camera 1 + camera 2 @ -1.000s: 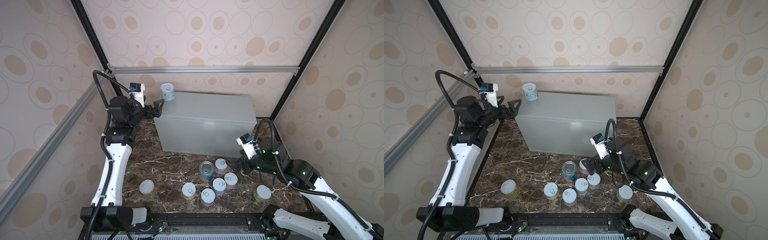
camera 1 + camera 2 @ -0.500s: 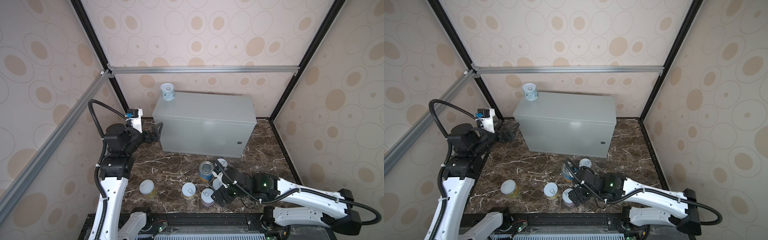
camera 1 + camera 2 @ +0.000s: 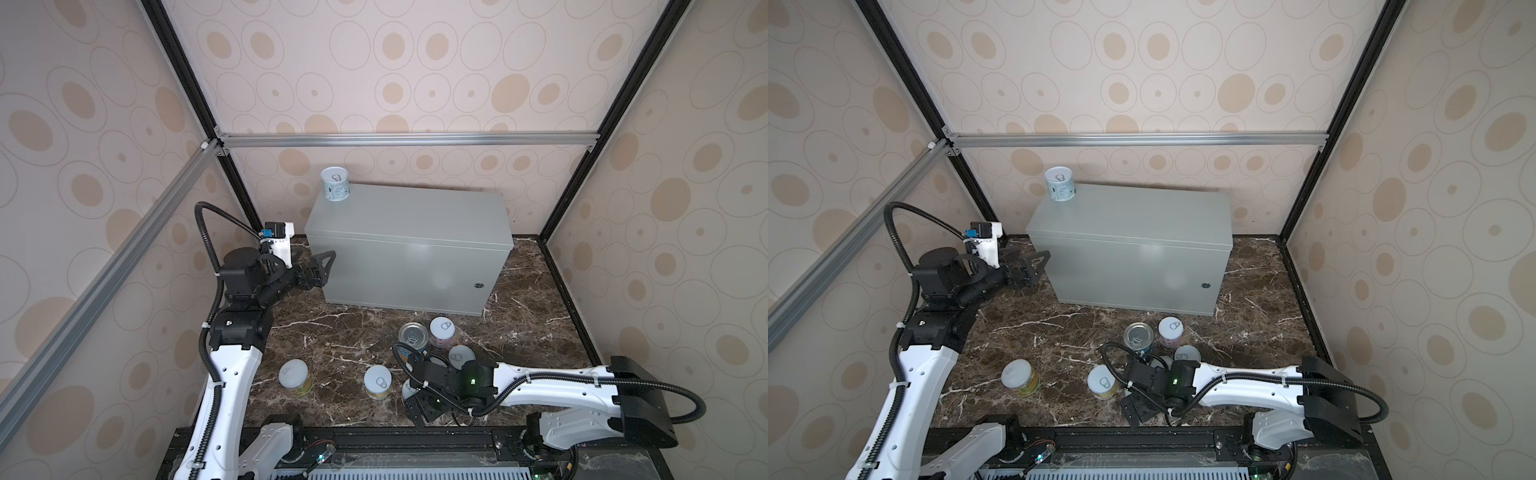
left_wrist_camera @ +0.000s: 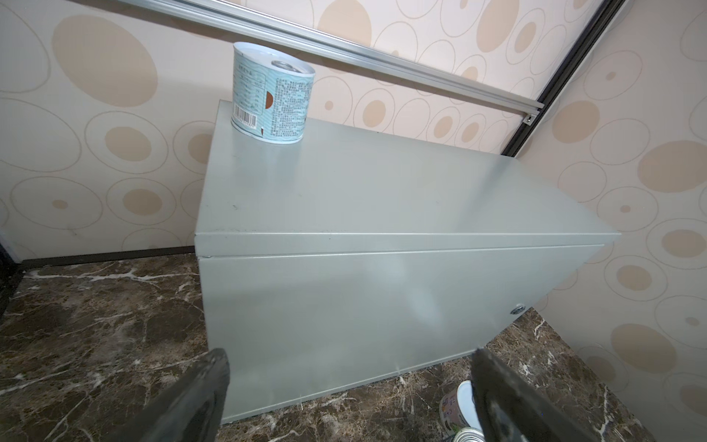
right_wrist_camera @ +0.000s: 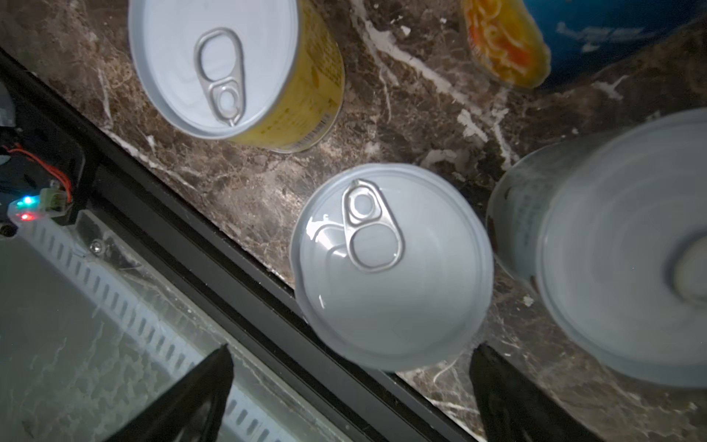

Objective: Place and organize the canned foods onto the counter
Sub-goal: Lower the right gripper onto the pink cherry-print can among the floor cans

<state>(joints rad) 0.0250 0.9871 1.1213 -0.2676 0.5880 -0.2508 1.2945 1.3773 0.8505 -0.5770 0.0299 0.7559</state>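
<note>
The gripper's open fingers hang over the black front bar, short of the can's pale lid. The robot's right gripper needs to go outward and down next, around the pale-lidded can (image 3: 409, 389) (image 5: 394, 269) beside that bar.
The counter (image 3: 409, 245) (image 3: 1133, 245) (image 4: 382, 191) is a grey box at the back. One pale blue can (image 3: 335, 183) (image 3: 1059, 183) (image 4: 272, 92) stands on its back left corner. My left gripper (image 3: 322, 266) (image 3: 1036, 266) (image 4: 350, 382) hangs open and empty by the counter's left front. Several cans stand on the marble: two yellow ones (image 3: 295, 376) (image 3: 377, 381), the blue soup can (image 3: 412, 336), a pink one (image 3: 441, 331). My right gripper (image 3: 419, 409) (image 3: 1136, 409) (image 5: 350, 382) points down, open, just short of a pale-lidded can (image 5: 390, 268).
The black front rail (image 5: 214, 245) runs diagonally across the lower left of the right wrist view. A yellow can (image 5: 229, 69) and another pale-lidded can (image 5: 619, 248) flank the one below the right gripper. Patterned walls and aluminium bars (image 3: 399, 139) enclose the space.
My left gripper has come down from beside the can on the counter to the counter's left front. My right arm has swung from the right to low over the front cans.
</note>
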